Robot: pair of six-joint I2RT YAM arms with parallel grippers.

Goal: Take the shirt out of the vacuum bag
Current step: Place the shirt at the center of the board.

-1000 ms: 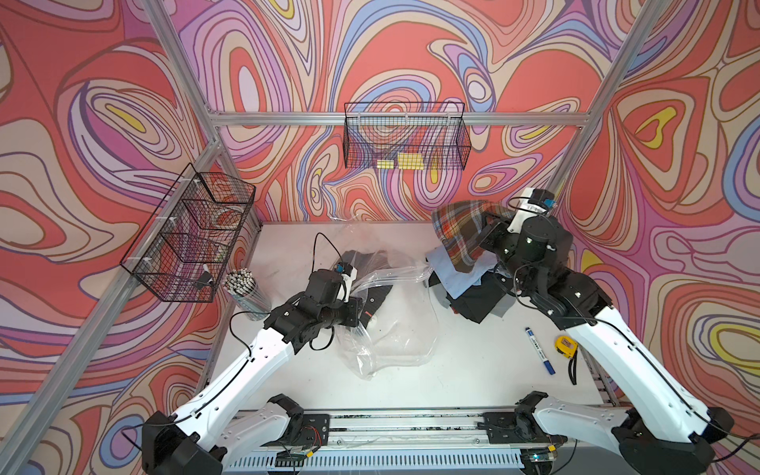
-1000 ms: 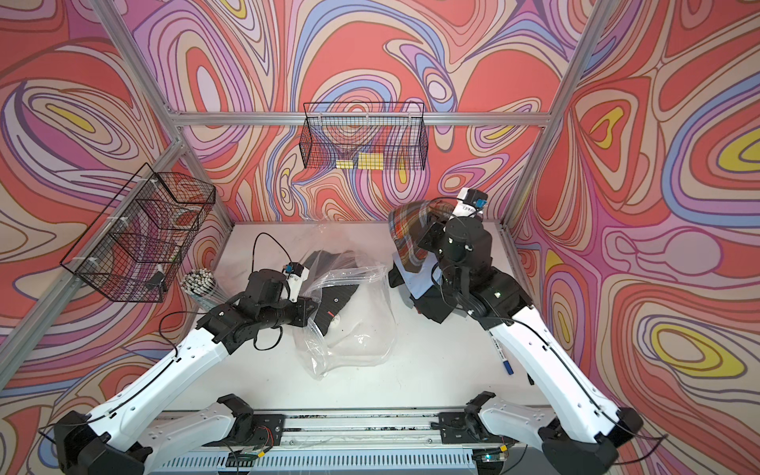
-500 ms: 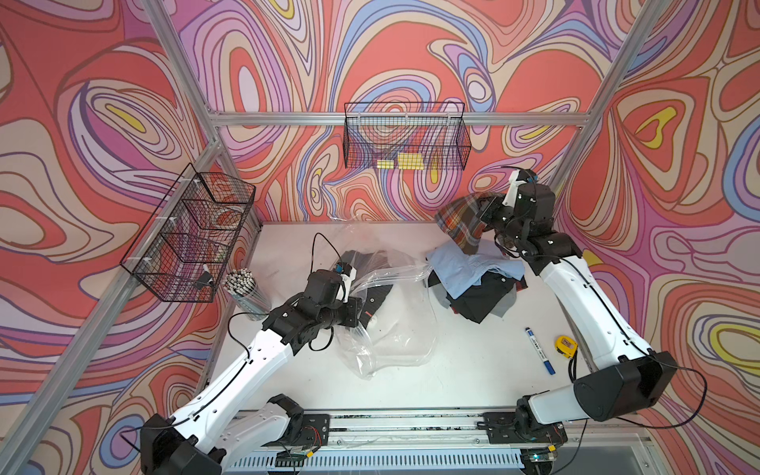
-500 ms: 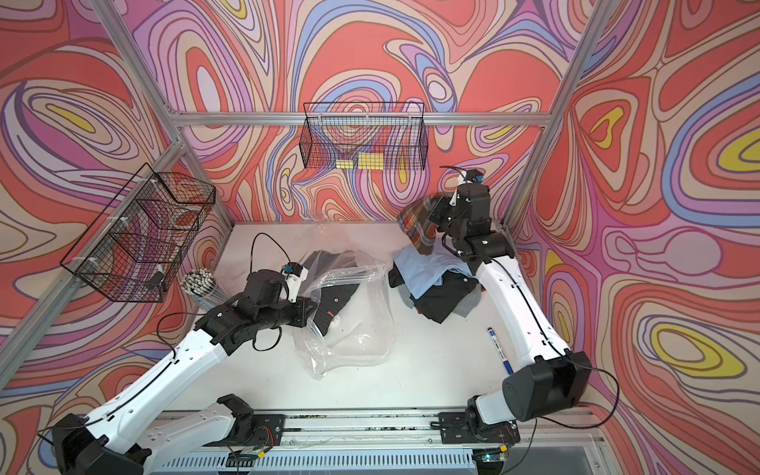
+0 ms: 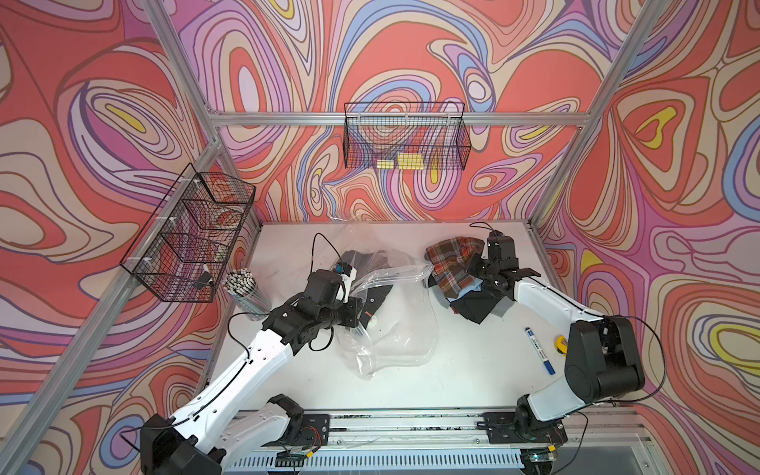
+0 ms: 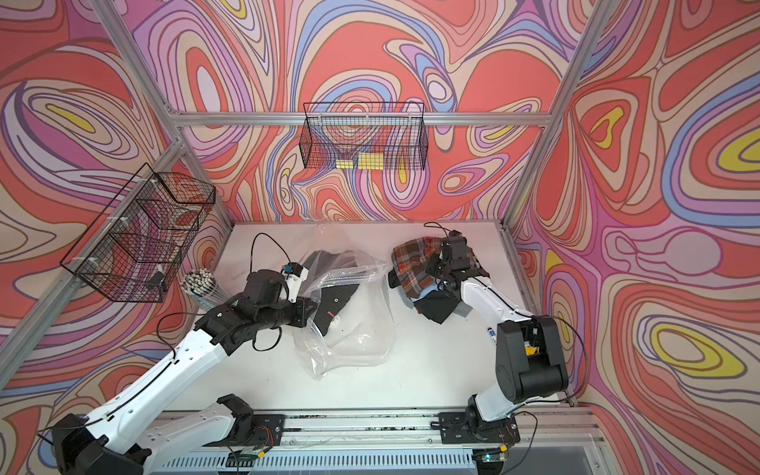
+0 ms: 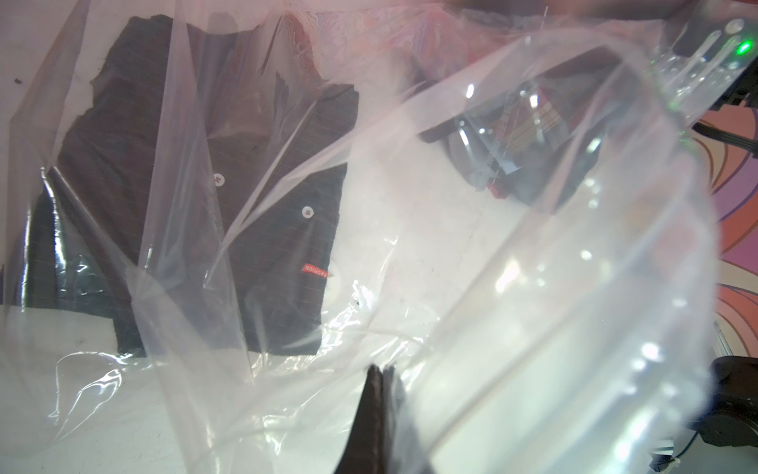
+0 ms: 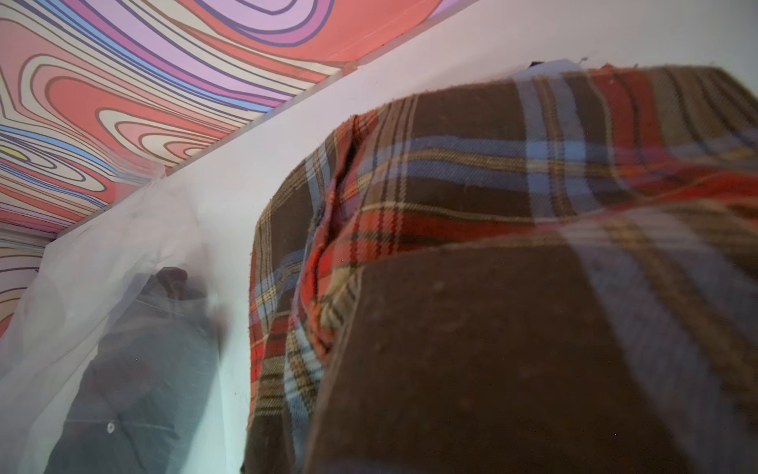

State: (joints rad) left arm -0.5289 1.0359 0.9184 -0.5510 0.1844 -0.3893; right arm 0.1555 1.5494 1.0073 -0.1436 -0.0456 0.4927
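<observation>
My right gripper draws back and down next and releases the plaid shirt point(image 5: 450, 263) over the pile's uncovered near side, since that lies below and back of the gripper.
The vacuum bag point(image 5: 395, 329) point(image 6: 357, 341) lies crumpled mid-table, clear and crinkly. Inside it shows a dark shirt point(image 5: 376, 294) point(image 7: 254, 205) with white buttons and a red tag. My left gripper point(image 5: 357, 312) point(image 7: 379, 371) is shut on a fold of the bag's plastic at its left side. At the right, a plaid shirt point(image 5: 450, 263) point(image 8: 492, 205) sits outside the bag, draped over a pile of clothes point(image 5: 481, 308). My right gripper point(image 5: 477, 267) is shut on the plaid shirt; in the right wrist view the cloth hides the jaws.
A blue marker point(image 5: 538, 349) and a yellow tape measure point(image 5: 560, 343) lie by the right arm's base. A cup of sticks point(image 5: 242, 283) stands at the left edge. Wire baskets hang on the left wall point(image 5: 193, 238) and the back wall point(image 5: 407, 142).
My right arm has swung back and come down, lowering the lifted plaid shirt onto the clothes pile. The left gripper and the bag have stayed put.
</observation>
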